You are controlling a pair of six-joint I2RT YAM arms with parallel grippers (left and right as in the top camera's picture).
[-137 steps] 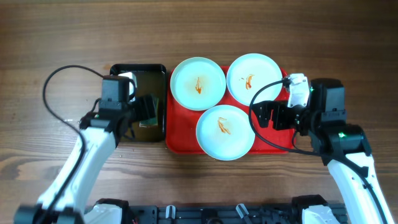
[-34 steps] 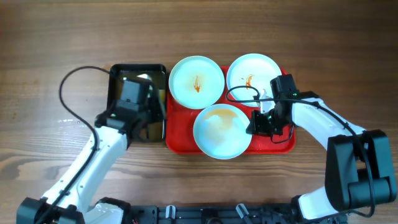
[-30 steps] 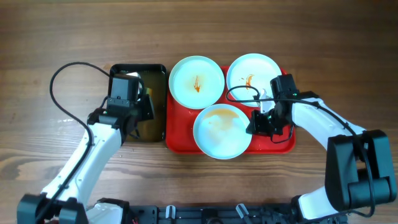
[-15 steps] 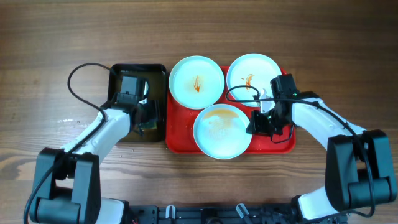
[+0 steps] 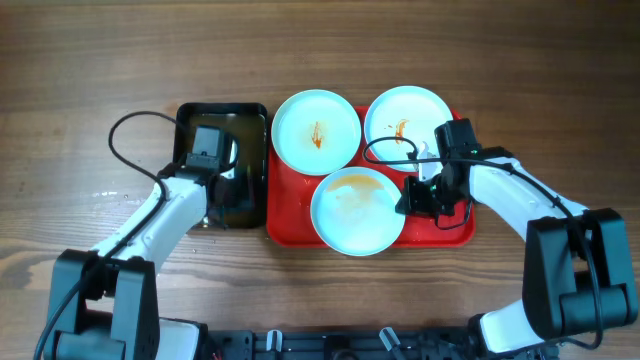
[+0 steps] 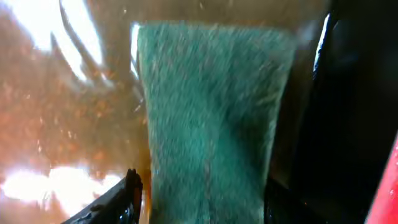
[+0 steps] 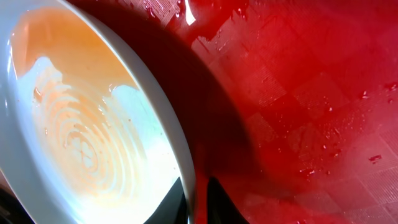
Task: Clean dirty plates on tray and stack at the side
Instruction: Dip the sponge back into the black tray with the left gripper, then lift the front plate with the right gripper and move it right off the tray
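Observation:
The table is bare and clear to the right of my right gripper in the overhead view, so next my right gripper needs to lift the plate across, lower it there and then release it.
Three pale plates lie on the red tray (image 5: 290, 222). The back left plate (image 5: 317, 133) and back right plate (image 5: 407, 122) each carry a small orange-red smear. The front plate (image 5: 358, 210) is filmed with smeared orange. My right gripper (image 5: 413, 197) is shut on that plate's right rim; in the right wrist view the gripper (image 7: 198, 200) pinches the rim of the plate (image 7: 81, 124) just above the tray (image 7: 298, 93). My left gripper (image 5: 227, 188) is down in the black tray. In the left wrist view the gripper (image 6: 202, 199) stands open astride a green sponge (image 6: 211, 118).
The black tray (image 5: 190, 115) stands just left of the red tray and holds brownish liquid (image 6: 68, 124) around the sponge. Bare wooden table (image 5: 100, 60) surrounds both trays. Cables loop from both arms.
The left gripper has opened and shifted within the black tray, now straddling the sponge. The right arm has come down and closed its gripper on the front plate, whose sauce stroke is now smeared.

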